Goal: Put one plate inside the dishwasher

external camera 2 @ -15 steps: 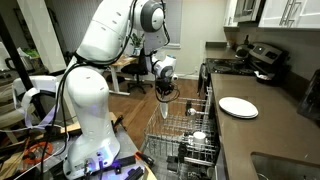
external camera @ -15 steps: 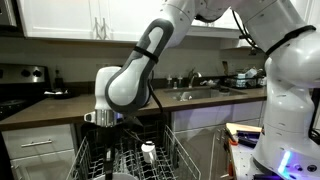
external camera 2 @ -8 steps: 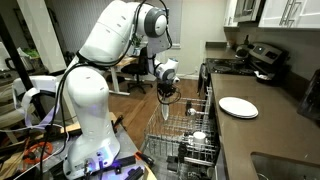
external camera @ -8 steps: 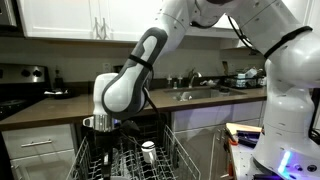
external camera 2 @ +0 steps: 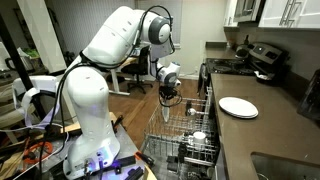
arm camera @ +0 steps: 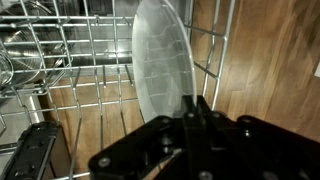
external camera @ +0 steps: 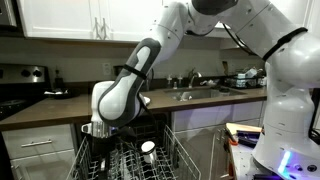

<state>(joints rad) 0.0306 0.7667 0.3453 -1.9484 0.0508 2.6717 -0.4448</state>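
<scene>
The plate is already upright between the rack's wires, so the gripper should next lower a little, bring the plate down among the wires and release the plate's rim there.
My gripper [arm camera: 193,104] is shut on the rim of a white plate [arm camera: 160,60], held upright on its edge among the tines of the dishwasher's grey wire rack [arm camera: 60,65]. In both exterior views the gripper [external camera 2: 168,96] [external camera: 101,138] hangs low over the far end of the pulled-out rack [external camera 2: 186,124] [external camera: 172,152]. The held plate is hard to make out there. A second white plate [external camera 2: 238,107] lies flat on the dark counter.
A white cup [external camera: 148,150] [external camera 2: 198,137] stands upright in the rack. The counter [external camera: 60,105] carries a sink [external camera: 195,93] and dishes. A stove [external camera 2: 258,58] stands at the counter's far end. White cabinets [external camera: 70,18] hang above. Wooden floor [arm camera: 270,60] lies below the rack.
The arm has sunk a little, bringing the gripper and the held plate lower into the rack. The plate on the counter has not moved.
</scene>
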